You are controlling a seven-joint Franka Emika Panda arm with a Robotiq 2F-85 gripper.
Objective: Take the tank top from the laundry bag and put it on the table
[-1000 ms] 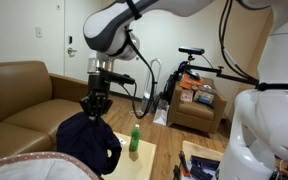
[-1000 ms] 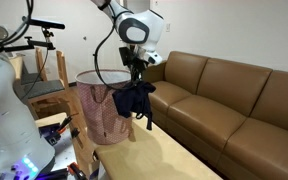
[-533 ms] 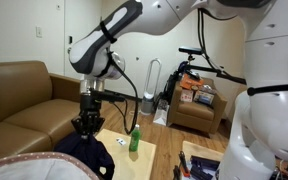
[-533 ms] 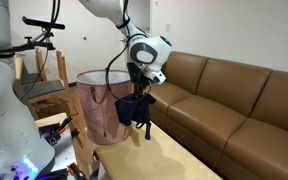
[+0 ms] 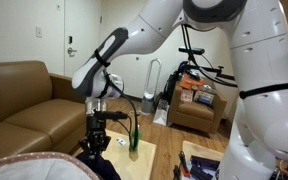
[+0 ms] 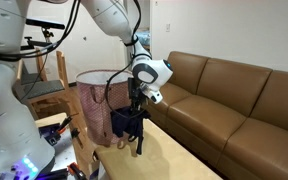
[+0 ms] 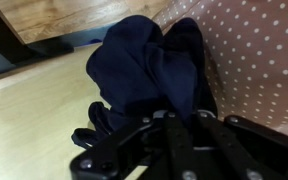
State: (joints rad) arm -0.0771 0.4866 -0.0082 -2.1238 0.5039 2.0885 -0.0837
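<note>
My gripper holds the tank top beside the bag, so next it will move clear of the laundry bag (image 6: 97,105), then lower the tank top to the open tabletop below and release it.
My gripper (image 5: 97,138) is shut on the dark navy tank top (image 6: 127,122), which hangs bunched below it. In the wrist view the tank top (image 7: 144,70) fills the middle, just ahead of the gripper's fingers (image 7: 179,122). The laundry bag (image 6: 97,105), pale pink with dots, stands right beside the cloth; its rounded rim (image 5: 29,165) shows at the bottom left of an exterior view, and its dotted wall (image 7: 259,60) at the right of the wrist view. The table (image 5: 146,152), small with a light wood top, is next to the gripper; its edge (image 7: 74,15) is at the top of the wrist view.
A green bottle (image 5: 135,138) stands on the table close to the gripper. A brown sofa (image 6: 234,95) runs along the wall (image 5: 19,95). A brown armchair piled with things (image 5: 196,105) stands at the back. A dark table leg (image 7: 9,45) shows in the wrist view.
The arm has come down about a gripper's length with the tank top still held. The cloth now hangs low beside the bag and the table's edge.
</note>
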